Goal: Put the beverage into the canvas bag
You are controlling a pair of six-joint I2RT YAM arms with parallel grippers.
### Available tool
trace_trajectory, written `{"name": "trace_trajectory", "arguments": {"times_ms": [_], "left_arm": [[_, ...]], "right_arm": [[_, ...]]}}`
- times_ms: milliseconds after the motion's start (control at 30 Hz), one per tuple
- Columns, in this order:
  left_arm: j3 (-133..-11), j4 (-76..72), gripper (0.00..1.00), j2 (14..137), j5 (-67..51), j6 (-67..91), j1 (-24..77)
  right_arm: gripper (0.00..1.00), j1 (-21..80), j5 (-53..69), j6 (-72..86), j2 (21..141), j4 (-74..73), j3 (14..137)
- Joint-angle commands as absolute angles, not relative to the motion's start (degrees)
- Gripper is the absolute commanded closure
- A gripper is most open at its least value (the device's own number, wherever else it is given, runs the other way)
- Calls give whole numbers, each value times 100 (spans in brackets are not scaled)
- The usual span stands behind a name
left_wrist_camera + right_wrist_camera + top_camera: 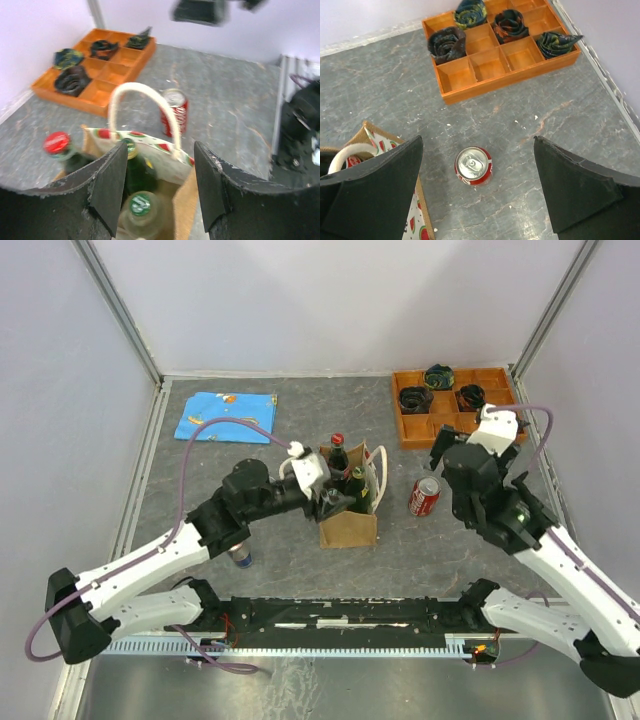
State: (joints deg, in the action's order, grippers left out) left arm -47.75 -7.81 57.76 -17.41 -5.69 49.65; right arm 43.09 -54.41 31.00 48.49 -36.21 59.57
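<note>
Below my right gripper and to its left in the top view, the red soda can (pixel 424 496) stands clear, so I will bring the fingers down that way astride it.
The canvas bag (pixel 348 528) stands upright mid-table, with a watermelon panel (pixel 150 145) and a cream rope handle (pixel 137 90). It holds a red-capped bottle (pixel 56 143), a dark green bottle (pixel 134 170) and a clear bottle with a green cap (pixel 140 205). My left gripper (pixel 333 500) (pixel 159 165) is open right over the bag's mouth, and the clear bottle stands loose below its fingers. A red soda can (pixel 424 496) (pixel 473 165) stands upright right of the bag. My right gripper (pixel 447 462) (pixel 478 142) hangs wide open above the can, not touching it.
An orange compartment tray (pixel 445 426) (pixel 485 65) with rolled dark items sits at the back right. A blue cloth (pixel 225 416) lies at the back left. A small blue-and-silver can (pixel 240 558) stands under my left arm. Grey walls enclose the table.
</note>
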Motion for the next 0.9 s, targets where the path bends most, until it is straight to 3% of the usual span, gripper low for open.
{"name": "trace_trajectory", "arguments": {"times_ms": [0, 467, 867], "left_arm": [[-4694, -1, 38, 5929, -2084, -1559, 5557], [-4734, -720, 36, 7305, -993, -2574, 5808], [-4478, -568, 39, 7277, -1165, -2466, 5816]], "right_arm": [[1, 3746, -4706, 3834, 5501, -5052, 6863], [1, 2593, -2337, 3867, 6659, -6029, 7428], [1, 2150, -1202, 3676, 7707, -6069, 7325]]}}
